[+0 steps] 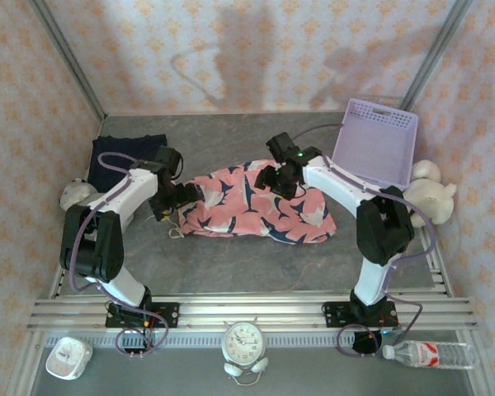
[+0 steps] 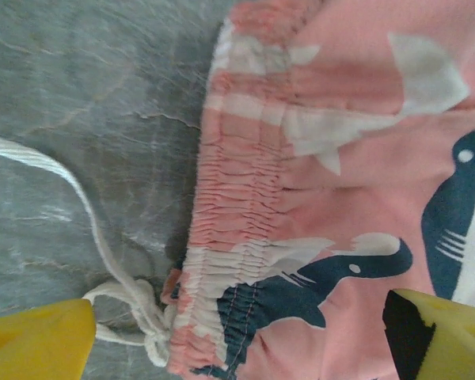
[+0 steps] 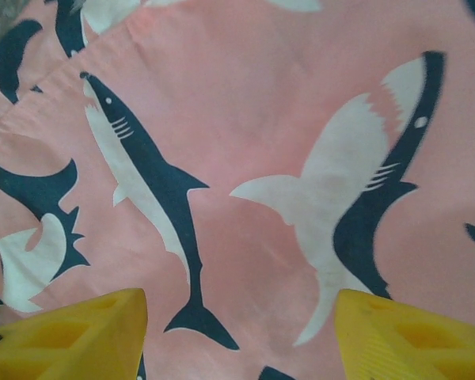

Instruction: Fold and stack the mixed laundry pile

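Note:
My left gripper will next go down and move gently outward, past the drawstring knot, onto the pink gathered part of the waistband [image 2: 237, 190], because its open fingers are still short of that part.
The salmon-pink garment [image 1: 256, 210] with navy and white shark print lies spread flat on the grey table mid-scene. The plain dark navy garment [image 1: 124, 153] lies at the back left. My left gripper [image 1: 177, 198] hovers over the pink garment's left end. In the left wrist view it [image 2: 237, 336] is open above the elastic waistband [image 2: 237, 190], and the white drawstring [image 2: 103, 261] trails onto the table. My right gripper [image 1: 280, 181] is over the garment's upper middle. In the right wrist view it [image 3: 237, 332] stands open above the flat printed cloth [image 3: 245, 158], with nothing pinched.
A lavender plastic basket [image 1: 375, 140] leans at the back right. One plush toy [image 1: 429, 194] sits by the right wall, another [image 1: 74, 194] by the left. A clock [image 1: 245, 342], a water bottle [image 1: 425, 355] and a white device [image 1: 68, 357] sit in front of the rail.

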Robot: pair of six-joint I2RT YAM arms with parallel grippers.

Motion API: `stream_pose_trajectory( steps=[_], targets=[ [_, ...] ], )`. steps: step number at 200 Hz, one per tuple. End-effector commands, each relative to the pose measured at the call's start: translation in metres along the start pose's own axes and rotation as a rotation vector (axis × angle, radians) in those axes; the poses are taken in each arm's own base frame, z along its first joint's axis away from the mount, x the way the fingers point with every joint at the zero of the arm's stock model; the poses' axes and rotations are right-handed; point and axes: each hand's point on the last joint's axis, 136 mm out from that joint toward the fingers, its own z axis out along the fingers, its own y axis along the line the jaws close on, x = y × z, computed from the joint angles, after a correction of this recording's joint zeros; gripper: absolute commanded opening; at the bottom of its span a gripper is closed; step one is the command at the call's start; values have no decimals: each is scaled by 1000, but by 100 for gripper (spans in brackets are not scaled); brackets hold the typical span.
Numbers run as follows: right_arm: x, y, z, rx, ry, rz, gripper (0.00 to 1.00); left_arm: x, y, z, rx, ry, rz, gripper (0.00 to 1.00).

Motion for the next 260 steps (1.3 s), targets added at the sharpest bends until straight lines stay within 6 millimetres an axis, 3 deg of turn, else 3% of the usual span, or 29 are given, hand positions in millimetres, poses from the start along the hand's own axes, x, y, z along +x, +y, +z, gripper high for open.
stream_pose_trajectory(
  steps=[1,21,43,55,72,85,108,129,154,198,218,232,260],
  targets=[
    [-13,12,-6,-16,-51,10,63,-1,-11,19,65,13,49,91],
    [-15,12,-9,-7,-61,1,63,3,-15,41,62,53,62,86],
    [-14,9,-12,5,-66,-7,63,3,-21,60,41,74,85,73],
    [-11,9,-12,-2,-63,-22,63,5,-22,72,32,104,80,61],
    [-3,15,-10,-31,-40,-73,61,7,-23,83,25,139,75,33],
    [6,19,-5,-29,-18,-122,54,5,-20,81,4,133,84,21],
    [18,21,15,-8,25,-161,27,-2,-18,65,-38,119,139,0],
    [24,30,37,-28,55,-177,16,-13,-17,37,-83,82,184,0],
    [23,12,63,69,71,-139,8,-27,-16,-3,-137,9,223,0],
    [34,5,98,88,144,-98,4,-46,-30,-71,-115,-115,238,0],
    [40,21,111,27,187,-109,2,-46,-51,-96,-57,-144,256,0],
    [46,43,118,-48,227,-124,1,-43,-70,-110,-43,-174,306,0],
    [48,77,120,-147,257,-137,1,-36,-99,-110,-61,-172,365,0]
  ],
)
